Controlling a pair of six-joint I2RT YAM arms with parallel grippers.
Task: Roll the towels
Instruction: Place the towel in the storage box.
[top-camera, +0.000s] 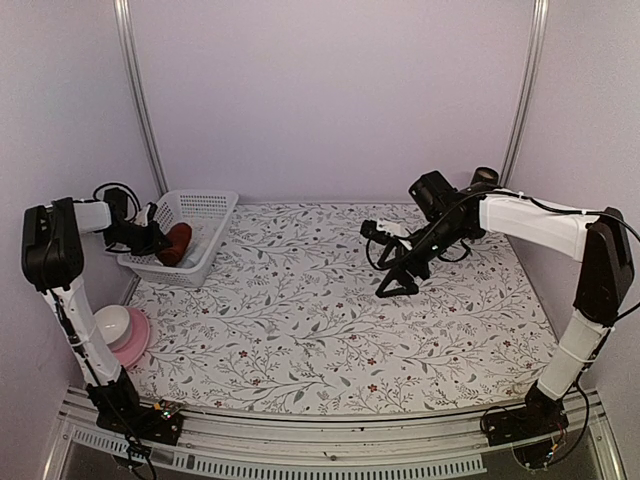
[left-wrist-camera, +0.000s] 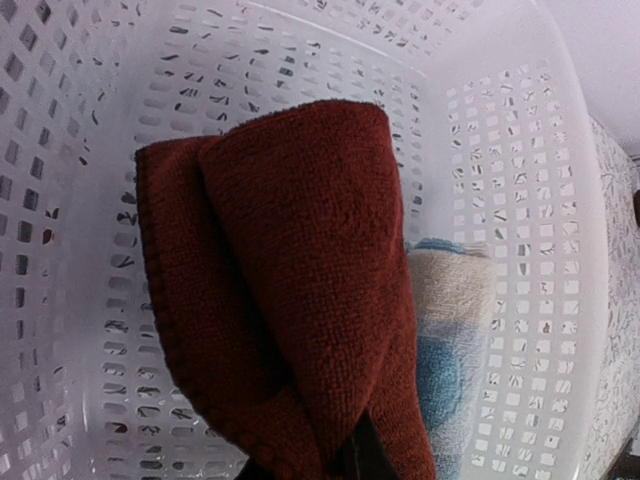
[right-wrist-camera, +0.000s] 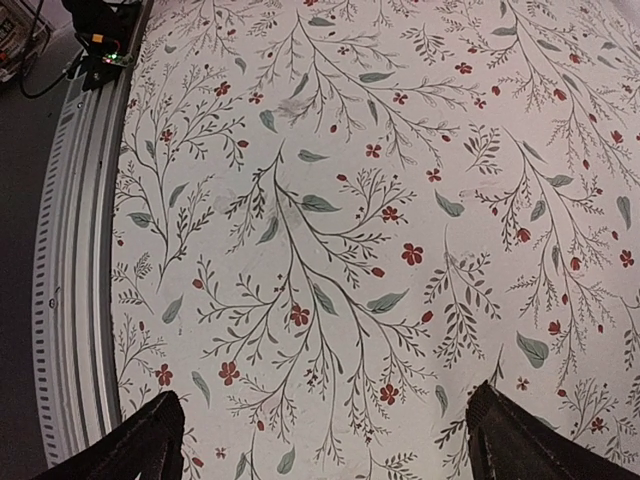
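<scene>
I should next lower the red towel (top-camera: 177, 243) with my left gripper to the basket's open bottom and release it there, because the pastel towel fills only the part along the basket's side.
My left gripper (top-camera: 150, 240) is shut on the dark red towel (top-camera: 177, 243), a rolled bundle held over the white basket (top-camera: 205, 205). In the left wrist view the red towel (left-wrist-camera: 290, 280) fills the middle and hides most of the left gripper (left-wrist-camera: 368, 455). Below it, on the basket's floor against the perforated wall (left-wrist-camera: 520, 150), lies the pastel checked towel (left-wrist-camera: 450, 330), showing beige and light blue. My right gripper (top-camera: 397, 285) hangs open over the floral tablecloth at the right of centre. The right wrist view has nothing between the right gripper's (right-wrist-camera: 325, 440) fingers.
A white bowl on a pink plate (top-camera: 125, 330) stands at the table's left edge, near the left arm's base. A metal rail (top-camera: 300, 440) runs along the near edge and shows in the right wrist view as a rail (right-wrist-camera: 75, 250). Walls and two posts close the back.
</scene>
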